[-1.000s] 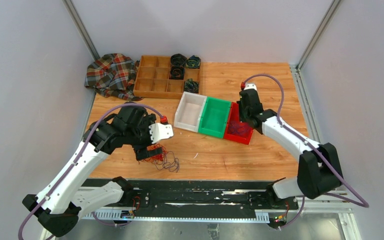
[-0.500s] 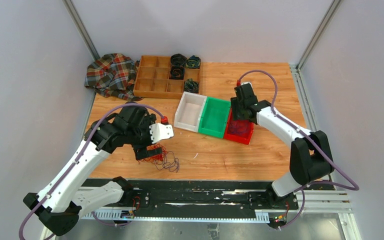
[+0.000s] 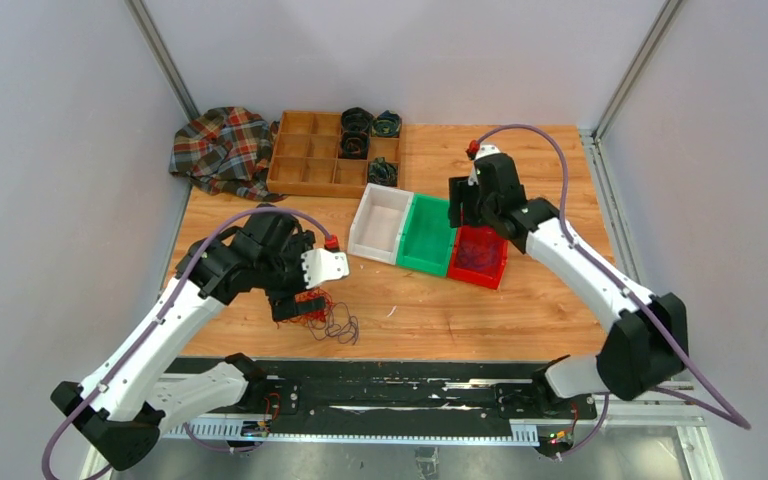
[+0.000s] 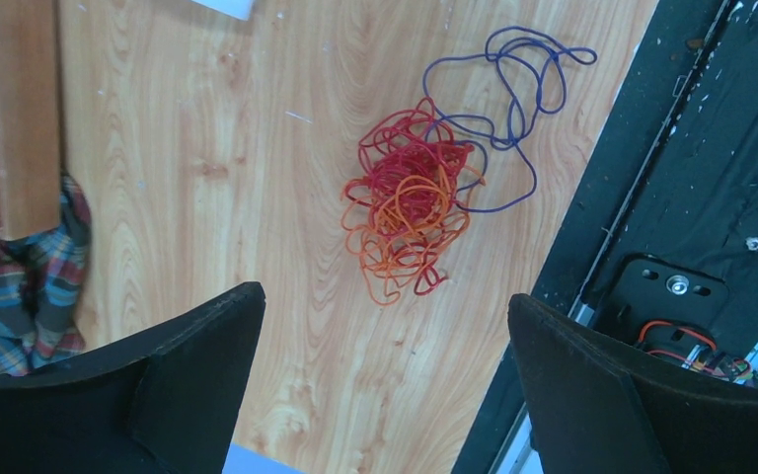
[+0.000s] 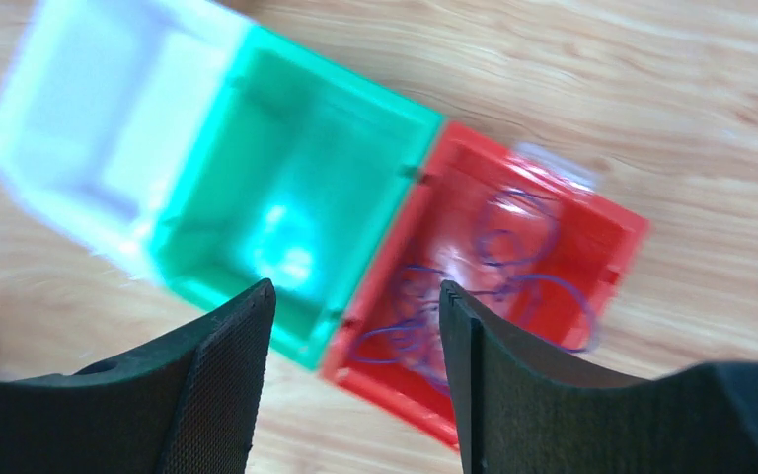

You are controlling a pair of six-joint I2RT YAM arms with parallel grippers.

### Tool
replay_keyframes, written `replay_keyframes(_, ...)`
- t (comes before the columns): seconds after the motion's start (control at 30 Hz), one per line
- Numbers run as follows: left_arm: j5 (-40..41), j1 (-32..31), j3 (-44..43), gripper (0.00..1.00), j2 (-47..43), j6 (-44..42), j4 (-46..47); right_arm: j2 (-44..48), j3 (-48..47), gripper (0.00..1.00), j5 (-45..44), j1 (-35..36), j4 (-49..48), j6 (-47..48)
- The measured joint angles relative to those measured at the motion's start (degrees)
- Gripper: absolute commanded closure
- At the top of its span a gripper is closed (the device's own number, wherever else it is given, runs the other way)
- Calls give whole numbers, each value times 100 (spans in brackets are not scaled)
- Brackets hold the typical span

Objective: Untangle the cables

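My right gripper will next move back, to the left in the top view and down onto the outer purple loops, since they are clear of the red cables.
A tangled bunch of thin cables [image 4: 410,202] in red, orange and purple lies on the wooden table close to its front edge, with the purple loops spreading to one side. The bunch also shows in the top view [image 3: 328,318]. My left gripper [image 4: 385,296] hovers just above it, open wide, with nothing between its fingers. A separate purple cable [image 5: 498,272] lies loose inside the red bin [image 3: 497,268]. My right gripper [image 5: 355,288] hangs open above the seam between the green and red bins, holding nothing.
A white bin [image 3: 372,215] and a green bin [image 3: 438,210] stand in a row with the red one. At the back left are a wooden divided tray [image 3: 305,165] holding dark coiled rolls and a plaid cloth [image 3: 222,148]. A black rail [image 3: 380,385] runs along the front edge.
My right gripper has gone from shut to open and shifted left from over the red bin toward the green one. The left arm has hardly moved.
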State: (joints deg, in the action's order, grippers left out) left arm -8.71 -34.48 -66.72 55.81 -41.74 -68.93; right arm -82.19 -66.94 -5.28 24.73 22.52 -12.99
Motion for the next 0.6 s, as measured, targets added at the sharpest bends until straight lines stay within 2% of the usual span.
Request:
replay_keyframes(0.07, -33, 61, 195, 1, 37, -24, 72, 326, 133, 38, 190, 326, -247, -120)
replay_keyframes(0.23, -120, 581, 866, 0, 295, -138, 455, 605, 627, 38, 507, 1950, -1023, -505)
replay_keyframes(0.33, -205, 1075, 1049, 0, 538, -201, 693, 201, 925, 37, 658, 2717, -1488, -807)
replay_keyframes(0.43, -328, 1491, 1213, 1, 678, -313, 1014, -330, 1263, 37, 745, 3191, -1886, -1134)
replay_keyframes(0.6, -634, 1681, 1639, 1, 680, -509, 1403, -1270, 1397, 42, 866, 3692, -2435, -1567)
